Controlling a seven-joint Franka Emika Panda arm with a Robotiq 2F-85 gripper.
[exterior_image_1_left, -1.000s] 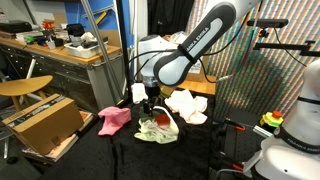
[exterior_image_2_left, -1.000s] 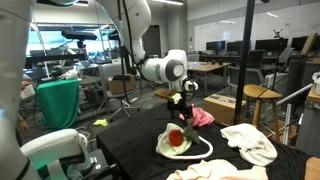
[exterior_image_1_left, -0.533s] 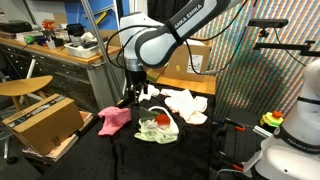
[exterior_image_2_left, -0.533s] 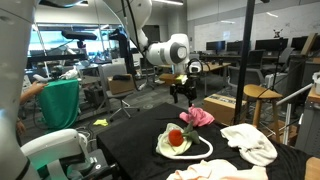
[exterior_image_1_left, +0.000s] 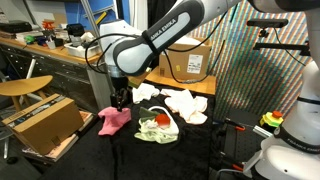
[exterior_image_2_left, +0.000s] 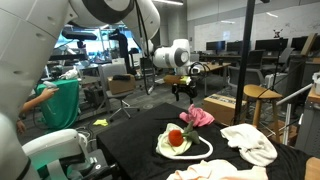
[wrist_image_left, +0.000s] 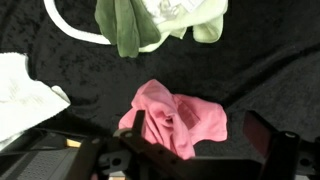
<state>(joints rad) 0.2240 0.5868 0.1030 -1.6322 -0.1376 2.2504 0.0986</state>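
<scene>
My open gripper goes down onto the crumpled middle of the pink cloth next, since it lies below my gripper, between the spread fingers.
My gripper hangs open and empty above a crumpled pink cloth on the black table. In the wrist view the pink cloth lies between my spread fingers, below them and not touched. In an exterior view the gripper is above the pink cloth. A green and white cloth with a round red object on it lies to the side; it also shows in an exterior view and at the top of the wrist view.
White cloths lie at the back of the black table, and more show in an exterior view. A cardboard box stands on the floor beside the table. A wooden stool and desks stand behind.
My gripper has moved away from the green and white cloth and over to the pink cloth. The cloths have not moved.
</scene>
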